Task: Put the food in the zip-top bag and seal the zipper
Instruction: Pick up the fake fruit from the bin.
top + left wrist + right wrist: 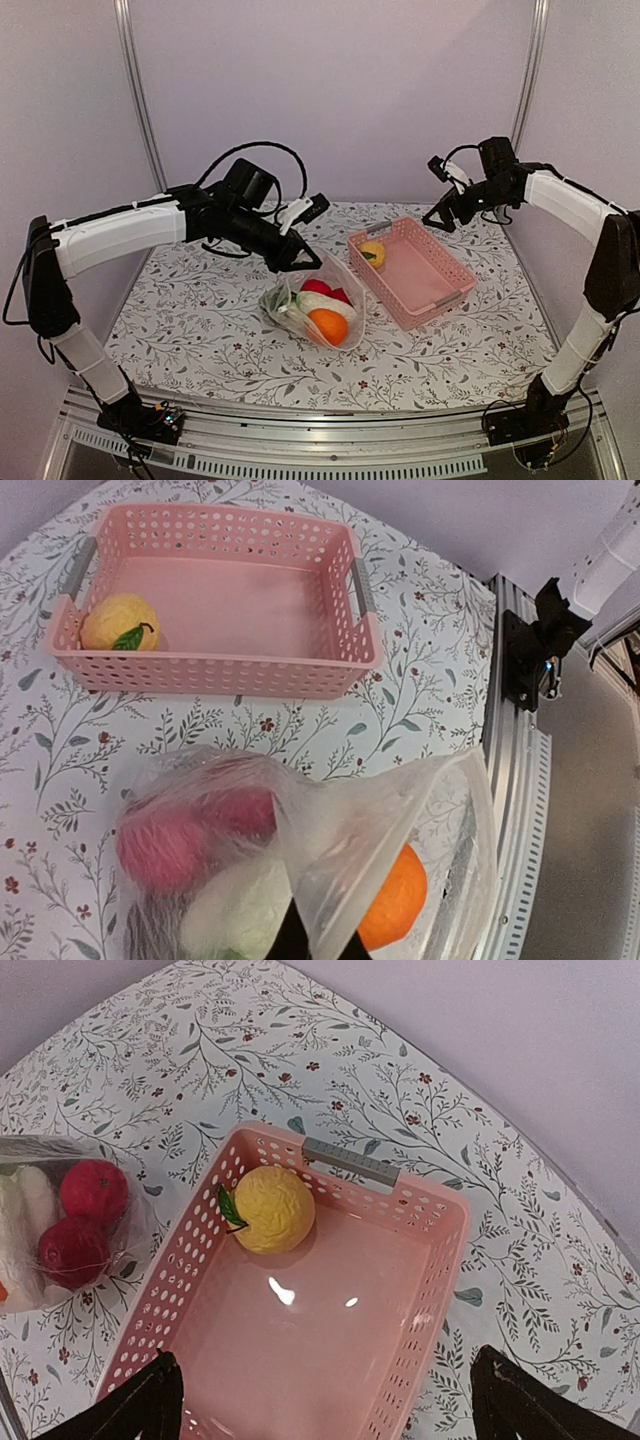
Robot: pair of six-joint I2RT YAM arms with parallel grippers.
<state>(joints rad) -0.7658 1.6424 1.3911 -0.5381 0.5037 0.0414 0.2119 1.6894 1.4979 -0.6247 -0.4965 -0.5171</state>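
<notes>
My right gripper moves down and to the left in the top view around the yellow fruit (372,253) (274,1210) next, the only food in the basket.
The clear zip-top bag (312,306) lies on the table at centre, holding red, white and orange toy food (327,325). My left gripper (305,258) is shut on the bag's upper mouth edge (340,880) and lifts it; red pieces (165,845) and an orange (400,900) show through the plastic. A yellow lemon with a green leaf (372,252) lies in the far corner of the pink basket (445,300); it also shows in the right wrist view (272,1208). My right gripper (437,220) is open and empty, hovering above the basket (430,1290).
The pink lattice basket (215,670) stands right of the bag, with grey handles at both ends. The metal rail (320,445) runs along the table's near edge. Purple walls close the back and sides.
</notes>
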